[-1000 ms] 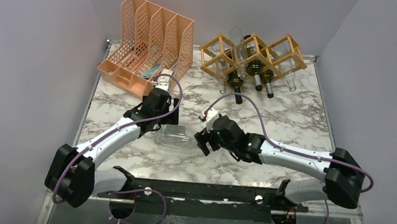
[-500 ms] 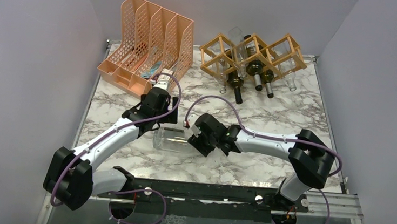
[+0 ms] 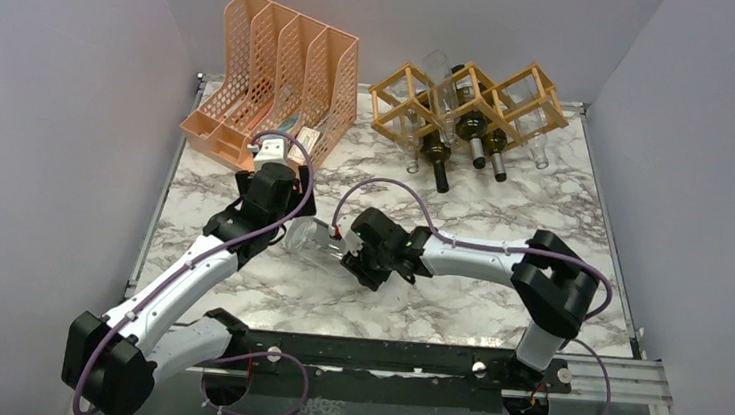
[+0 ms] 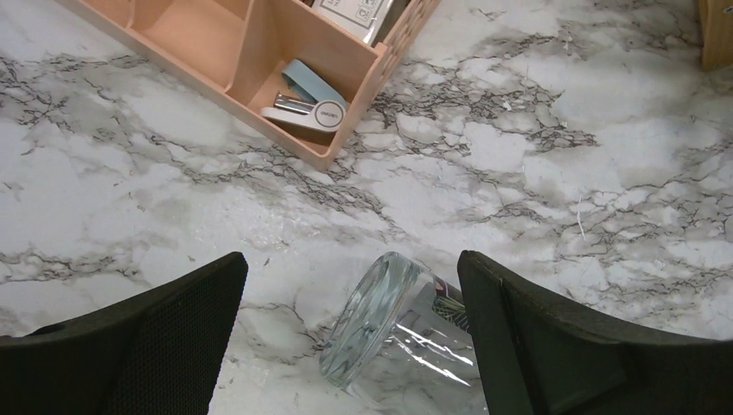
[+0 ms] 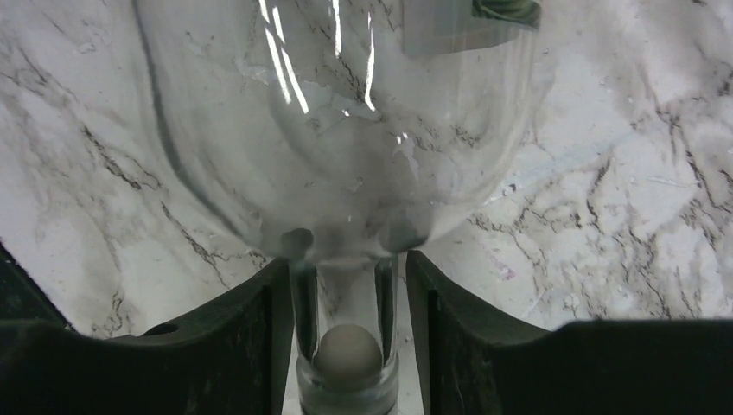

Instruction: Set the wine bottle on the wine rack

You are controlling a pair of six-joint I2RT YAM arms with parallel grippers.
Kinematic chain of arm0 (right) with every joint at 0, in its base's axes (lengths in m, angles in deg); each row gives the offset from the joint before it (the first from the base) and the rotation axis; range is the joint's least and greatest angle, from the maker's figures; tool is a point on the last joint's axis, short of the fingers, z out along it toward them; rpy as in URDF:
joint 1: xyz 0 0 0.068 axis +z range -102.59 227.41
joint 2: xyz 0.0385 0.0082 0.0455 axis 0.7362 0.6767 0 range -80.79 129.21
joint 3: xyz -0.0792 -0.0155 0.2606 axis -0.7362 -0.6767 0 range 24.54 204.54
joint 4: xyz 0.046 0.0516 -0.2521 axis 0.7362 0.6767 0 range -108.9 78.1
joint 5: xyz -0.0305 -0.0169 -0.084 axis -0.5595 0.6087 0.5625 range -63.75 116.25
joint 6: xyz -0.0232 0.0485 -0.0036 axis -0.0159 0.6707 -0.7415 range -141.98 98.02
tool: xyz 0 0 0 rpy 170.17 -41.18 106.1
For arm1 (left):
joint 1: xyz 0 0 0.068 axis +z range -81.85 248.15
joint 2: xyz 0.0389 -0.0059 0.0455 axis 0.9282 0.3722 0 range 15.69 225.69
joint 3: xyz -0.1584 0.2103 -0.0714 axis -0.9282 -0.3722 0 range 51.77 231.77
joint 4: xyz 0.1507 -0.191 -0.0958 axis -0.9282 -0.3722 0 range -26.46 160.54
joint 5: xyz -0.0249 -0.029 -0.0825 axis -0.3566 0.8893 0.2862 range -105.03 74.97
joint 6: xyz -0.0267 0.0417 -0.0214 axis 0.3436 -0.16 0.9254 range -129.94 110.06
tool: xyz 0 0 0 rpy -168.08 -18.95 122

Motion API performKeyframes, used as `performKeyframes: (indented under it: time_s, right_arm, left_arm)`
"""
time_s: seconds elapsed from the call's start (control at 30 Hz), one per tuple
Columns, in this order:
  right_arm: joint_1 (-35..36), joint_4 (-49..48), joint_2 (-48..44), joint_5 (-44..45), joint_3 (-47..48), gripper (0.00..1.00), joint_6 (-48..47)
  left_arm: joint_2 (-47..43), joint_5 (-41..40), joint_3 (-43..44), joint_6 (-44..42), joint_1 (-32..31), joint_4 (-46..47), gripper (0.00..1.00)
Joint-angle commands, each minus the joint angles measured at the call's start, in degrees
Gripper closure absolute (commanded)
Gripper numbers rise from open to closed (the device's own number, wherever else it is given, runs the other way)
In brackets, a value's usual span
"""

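I will raise my right gripper, turn it outward and bring the bottle down into the rack's empty upper dip (image 3: 499, 89), then release it, since that lies outward and above it.
A clear glass wine bottle (image 3: 312, 240) lies on its side on the marble table, base to the left, neck to the right. My right gripper (image 3: 351, 254) is shut on the neck (image 5: 346, 298), one finger on each side, with the bottle's wide shoulder (image 5: 346, 147) just ahead of the tips. My left gripper (image 3: 292, 219) hangs open above the bottle's base (image 4: 380, 316), and its two fingers (image 4: 173, 337) are well apart and touch nothing. The light wooden wine rack (image 3: 469, 94) stands at the back, right of centre.
Several bottles rest in the rack's cells, dark necks (image 3: 440, 164) pointing forward. A peach mesh file organizer (image 3: 274, 79) stands at the back left; its front tray (image 4: 285, 52) holds a stapler (image 4: 302, 99). Grey walls close in on both sides.
My right arm reached left and its jaws closed round the bottle's neck. The left gripper drew back toward the organizer, still open. The bottle shifted slightly up and left.
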Motion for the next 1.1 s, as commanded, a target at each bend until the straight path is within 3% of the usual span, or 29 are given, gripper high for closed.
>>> performKeyframes:
  time_s: [0.0,0.27,0.47,0.63,1.07]
  right_arm:
    - [0.03,-0.40,4.23,-2.22,1.99,0.48,0.61]
    - [0.03,-2.85,6.98,-3.41,2.33,0.51,0.87]
    - [0.03,-4.41,6.47,-4.09,0.72,0.72,0.98]
    - [0.04,-5.28,5.17,-3.28,0.24,0.99,1.25]
    - [-0.85,-7.56,-8.66,7.04,-0.21,0.99,5.64]
  left_arm:
    - [-1.95,-4.30,-1.09,2.29,0.21,-0.50,0.01]
    - [-1.57,-3.55,-0.56,1.67,0.21,-0.97,0.01]
    - [-1.03,-3.27,-0.22,1.54,0.21,-0.95,0.01]
    - [-1.01,-3.03,0.10,1.28,0.21,-0.93,0.01]
    - [-2.61,-3.28,1.00,0.64,0.21,-0.94,0.01]
